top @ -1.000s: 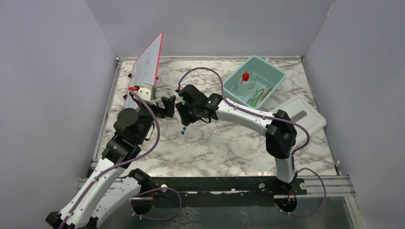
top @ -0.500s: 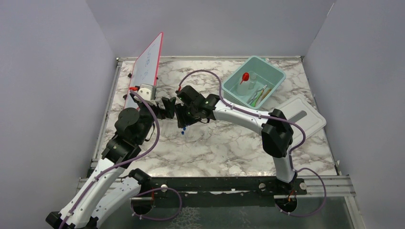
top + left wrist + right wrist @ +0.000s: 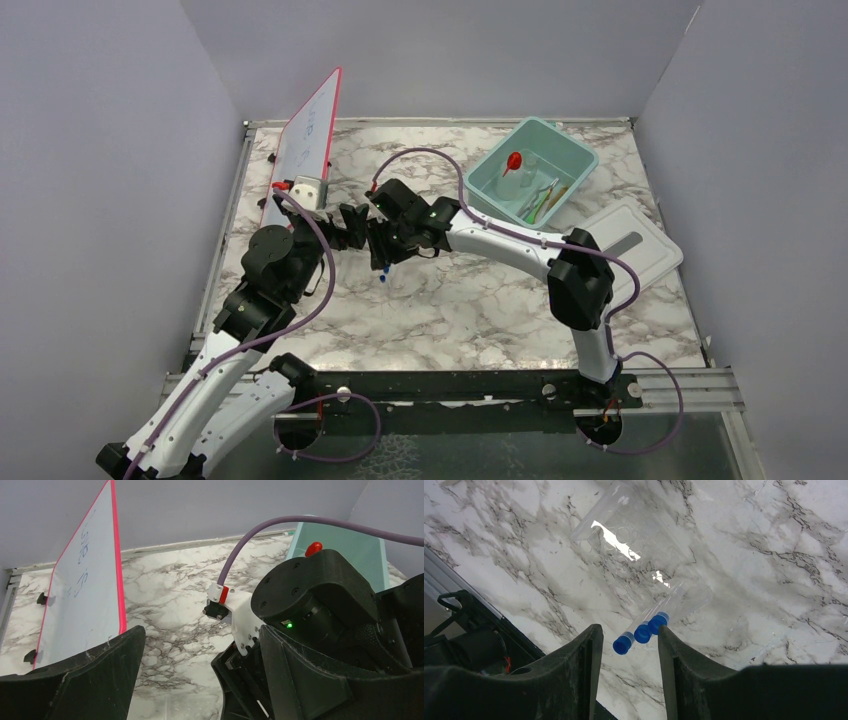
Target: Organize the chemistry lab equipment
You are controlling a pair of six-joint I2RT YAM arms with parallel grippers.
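I need to swing my right gripper from the blue caps to its right in the top view and close it on the lid's tub-side edge (image 3: 604, 213), as the tub (image 3: 574, 147) is now uncovered.
Three blue-capped clear tubes (image 3: 642, 632) lie on the marble, stuck in a clear rack (image 3: 624, 535) that lies on its side. My right gripper (image 3: 630, 630) is open, one finger on each side of the blue caps, just above them. In the top view the caps (image 3: 384, 276) show right below the right gripper (image 3: 381, 255). My left gripper (image 3: 352, 226) is open and empty, close beside the right wrist. A red item (image 3: 514, 160), metal tongs (image 3: 545, 195) and other small items lie in the teal tub (image 3: 574, 147).
The pink-edged whiteboard (image 3: 305, 140) leans at the back left; it also shows in the left wrist view (image 3: 80, 590). The tub's white lid (image 3: 625, 240) lies at the right. The right arm's wrist (image 3: 320, 605) crowds my left gripper (image 3: 195, 680).
My right gripper has shifted a little left and down over the blue-capped tubes. The left arm has barely moved.
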